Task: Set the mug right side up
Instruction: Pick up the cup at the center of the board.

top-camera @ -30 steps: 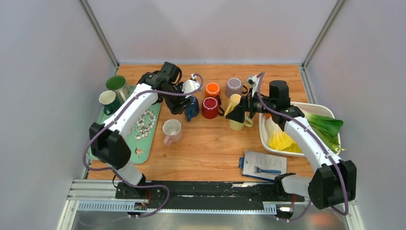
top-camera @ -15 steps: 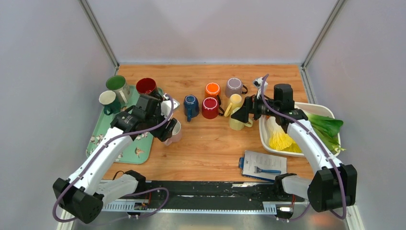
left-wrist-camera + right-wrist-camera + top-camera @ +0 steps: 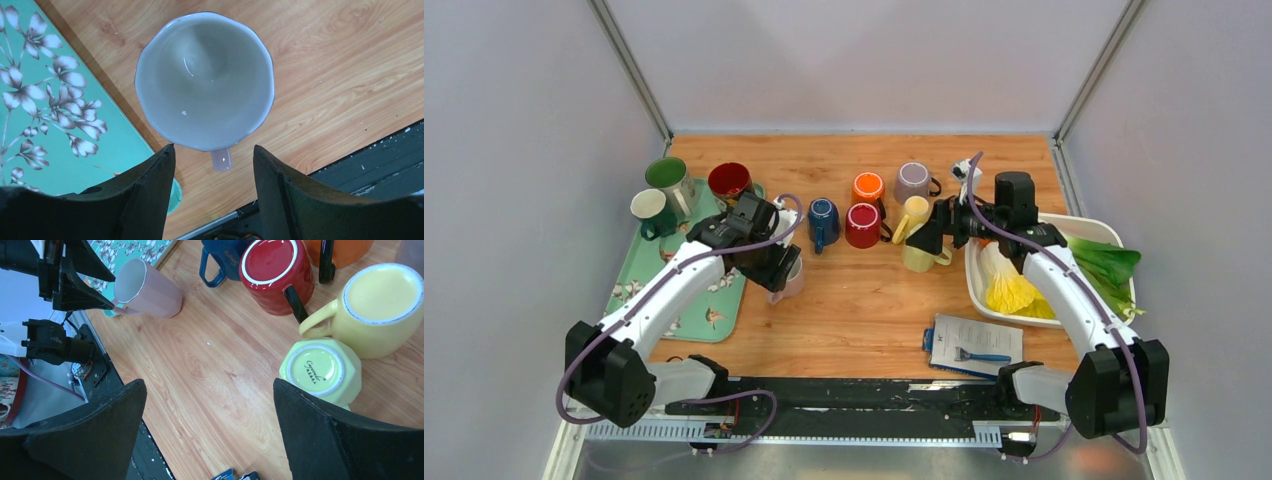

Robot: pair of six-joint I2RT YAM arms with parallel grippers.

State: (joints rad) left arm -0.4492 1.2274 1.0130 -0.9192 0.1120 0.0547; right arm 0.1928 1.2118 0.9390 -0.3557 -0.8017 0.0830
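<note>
I will next lower the open fingers of my left gripper down around the pale pink mug's handle (image 3: 775, 297) (image 3: 221, 160) and close them, as the handle is below the gripper, between those fingers.
A pale pink mug (image 3: 205, 80) stands upright with its mouth up, next to the teal tray; it also shows in the top view (image 3: 790, 282). My left gripper (image 3: 214, 150) is open just above it, its fingers on either side of the handle (image 3: 221, 160), holding nothing; it also shows in the top view (image 3: 774, 270). A light yellow mug (image 3: 320, 371) stands bottom up beside a deeper yellow mug (image 3: 382, 305). My right gripper (image 3: 208, 385) is wide open and empty above the bare wood to their left; it also shows in the top view (image 3: 926, 238).
Red (image 3: 862, 225), blue (image 3: 822, 220), orange (image 3: 868, 187) and grey-purple (image 3: 912, 180) mugs stand in a cluster at the back. The floral tray (image 3: 649, 275) holds green, cream and red mugs. A white bin (image 3: 973, 276) of vegetables is at the right, a booklet (image 3: 974, 345) in front.
My left gripper swung from the blue mug at the back down to the pale pink mug. My right gripper drew back slightly to the right of the light yellow mug.
</note>
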